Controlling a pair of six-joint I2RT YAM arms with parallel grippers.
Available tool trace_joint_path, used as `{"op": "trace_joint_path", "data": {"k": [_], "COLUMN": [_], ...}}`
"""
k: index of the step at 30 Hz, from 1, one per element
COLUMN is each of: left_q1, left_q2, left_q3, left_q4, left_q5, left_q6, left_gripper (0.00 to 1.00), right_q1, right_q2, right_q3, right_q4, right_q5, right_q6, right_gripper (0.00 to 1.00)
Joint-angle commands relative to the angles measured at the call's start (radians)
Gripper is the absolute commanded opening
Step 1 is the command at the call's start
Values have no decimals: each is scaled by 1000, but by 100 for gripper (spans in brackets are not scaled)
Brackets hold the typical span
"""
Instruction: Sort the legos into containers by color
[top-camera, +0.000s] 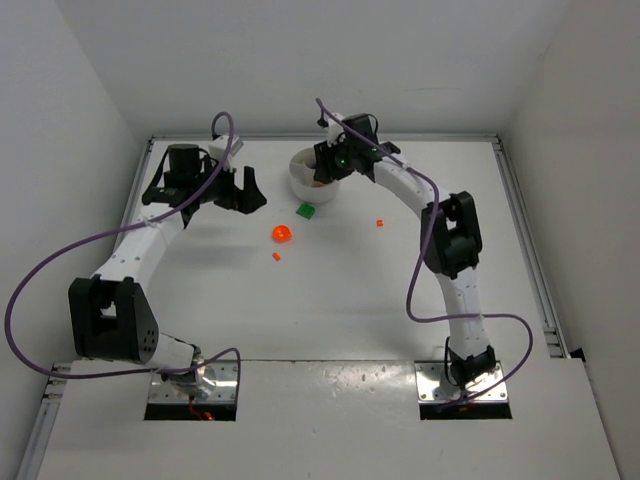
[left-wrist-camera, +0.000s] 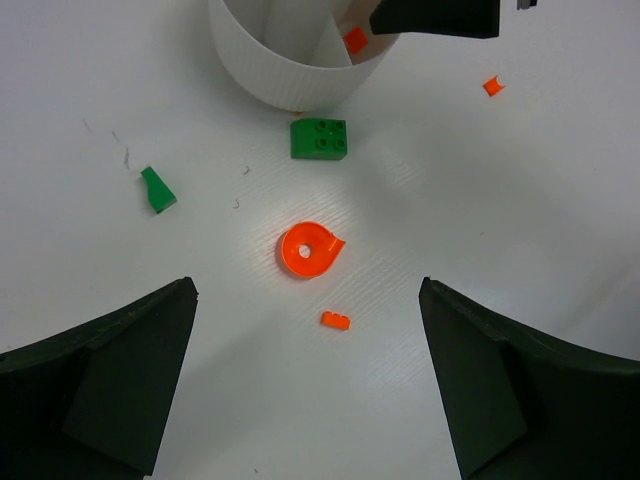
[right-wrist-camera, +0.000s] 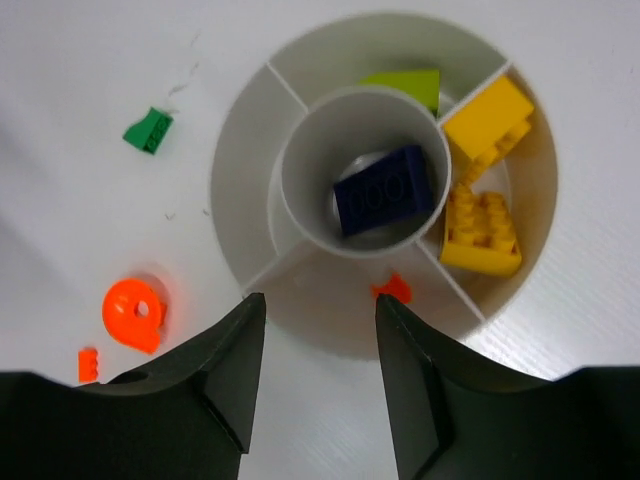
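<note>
The loose orange bit (top-camera: 379, 222) is below my right gripper, back and to its right in the top view. I will move the empty fingers over it and down.
The white round dish (right-wrist-camera: 222, 190) lies under my right gripper (right-wrist-camera: 320, 300), which hangs open with nothing between its fingers. A tiny orange bit (right-wrist-camera: 393, 289) rests in the near compartment. The centre well holds a dark purple brick (right-wrist-camera: 385, 190). Two yellow bricks (right-wrist-camera: 480, 230) fill a right wedge, and a lime piece (right-wrist-camera: 405, 85) lies in a far one. My left gripper (left-wrist-camera: 308, 290) stands wide open above the table, left of the dish (top-camera: 300, 180). Under it lie an orange round piece (left-wrist-camera: 308, 250) and a small orange brick (left-wrist-camera: 336, 320).
Loose on the table are a green brick (left-wrist-camera: 319, 138) right by the dish wall, a green wedge (left-wrist-camera: 156, 190) further left and an orange bit (left-wrist-camera: 492, 86) to the right. White walls close in the table on three sides.
</note>
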Motion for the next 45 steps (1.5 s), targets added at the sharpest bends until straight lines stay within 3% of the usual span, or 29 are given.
{"op": "trace_joint_path", "data": {"k": [1, 7, 13, 21, 34, 45], "left_q1": [14, 23, 32, 32, 32, 42], "left_q2": [-60, -84, -75, -75, -47, -38], "left_q3": [1, -17, -27, -17, -17, -17], "left_q4": [31, 31, 40, 28, 17, 17], "left_q5": [-4, -13, 53, 117, 159, 159], "left_q6": [-7, 4, 4, 48, 66, 66], "left_gripper": [100, 100, 100, 100, 100, 100], "right_q1": [-17, -47, -67, -110, -149, -167], "right_q2": [-137, -393, -453, -344, -151, -57], "right_q3": [-73, -455, -610, -555, -345, -261], "right_q4": [13, -31, -97, -295, -366, -410], "right_q5": [16, 42, 5, -79, -6, 17], "right_q6": [-12, -187, -386, -808, -934, -974], "right_gripper": [48, 43, 43, 37, 48, 44]}}
